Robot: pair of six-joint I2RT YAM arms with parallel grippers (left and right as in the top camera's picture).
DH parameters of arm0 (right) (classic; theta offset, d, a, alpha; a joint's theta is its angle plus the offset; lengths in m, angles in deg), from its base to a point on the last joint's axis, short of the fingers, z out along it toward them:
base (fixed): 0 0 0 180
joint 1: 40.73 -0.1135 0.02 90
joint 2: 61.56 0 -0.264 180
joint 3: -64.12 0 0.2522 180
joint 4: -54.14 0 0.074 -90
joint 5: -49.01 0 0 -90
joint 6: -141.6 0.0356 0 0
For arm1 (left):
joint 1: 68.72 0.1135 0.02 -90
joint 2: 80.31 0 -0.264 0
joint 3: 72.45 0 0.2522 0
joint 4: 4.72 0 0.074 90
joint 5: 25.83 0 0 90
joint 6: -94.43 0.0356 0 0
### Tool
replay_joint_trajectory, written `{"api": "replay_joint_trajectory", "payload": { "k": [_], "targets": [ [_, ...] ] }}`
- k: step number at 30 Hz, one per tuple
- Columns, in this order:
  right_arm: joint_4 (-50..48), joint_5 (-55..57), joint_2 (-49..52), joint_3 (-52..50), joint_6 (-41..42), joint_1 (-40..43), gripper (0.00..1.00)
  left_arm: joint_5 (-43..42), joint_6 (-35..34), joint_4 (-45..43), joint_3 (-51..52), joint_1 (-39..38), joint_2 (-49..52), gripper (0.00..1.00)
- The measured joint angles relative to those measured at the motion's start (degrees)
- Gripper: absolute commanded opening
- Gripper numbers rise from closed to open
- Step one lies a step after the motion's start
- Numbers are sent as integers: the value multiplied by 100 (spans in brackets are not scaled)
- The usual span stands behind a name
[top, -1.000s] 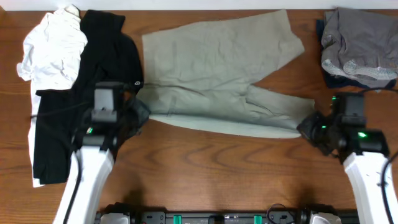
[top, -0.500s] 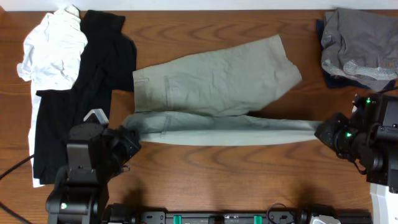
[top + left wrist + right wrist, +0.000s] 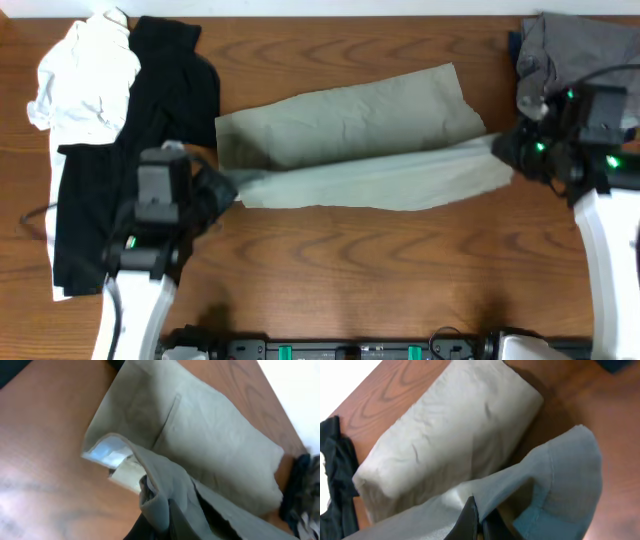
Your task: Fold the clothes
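The leg's far part still lies uncovered, so my left gripper will next carry the waistband end outward and down onto the flat leg's far corner (image 3: 224, 122) (image 3: 132, 366), then let go of it.
The khaki-tan trousers (image 3: 360, 140) lie across the middle of the table, one leg flat, the other stretched between my grippers over its near part. My left gripper (image 3: 222, 185) is shut on the waistband end; the left wrist view shows the pale lining (image 3: 107, 452) and cloth bunched over the fingers (image 3: 165, 510). My right gripper (image 3: 505, 155) is shut on the leg's hem end (image 3: 555, 480), with cloth pinched between the dark fingers (image 3: 470, 517). A black garment (image 3: 150, 120) and a white shirt (image 3: 85, 75) lie at the left, a grey garment (image 3: 575, 65) at the back right.
The black garment reaches down the left side beneath my left arm (image 3: 140, 290). The grey garment lies on something dark blue (image 3: 535, 130) close behind my right gripper. Bare wood (image 3: 380, 270) fills the front of the table.
My right gripper has carried its end of the near trouser leg away from the front edge, toward the far leg. Both arms have risen higher above the table; the trousers look narrower.
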State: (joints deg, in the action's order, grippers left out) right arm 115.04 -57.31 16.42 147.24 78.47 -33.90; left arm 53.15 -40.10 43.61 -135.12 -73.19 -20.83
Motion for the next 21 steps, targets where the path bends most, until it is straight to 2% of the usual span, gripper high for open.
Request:
{"api": "replay_joint_trajectory", "payload": {
  "k": [14, 21],
  "targets": [
    [-3230, 15, 2221, 2, -492, -433, 1, 916, 2, -4131, 11, -35, 3213, 6],
    [-4304, 328, 2966, 2, -505, -684, 2, 1147, 9, -5720, 39, 2, 4116, 6]
  ]
}}
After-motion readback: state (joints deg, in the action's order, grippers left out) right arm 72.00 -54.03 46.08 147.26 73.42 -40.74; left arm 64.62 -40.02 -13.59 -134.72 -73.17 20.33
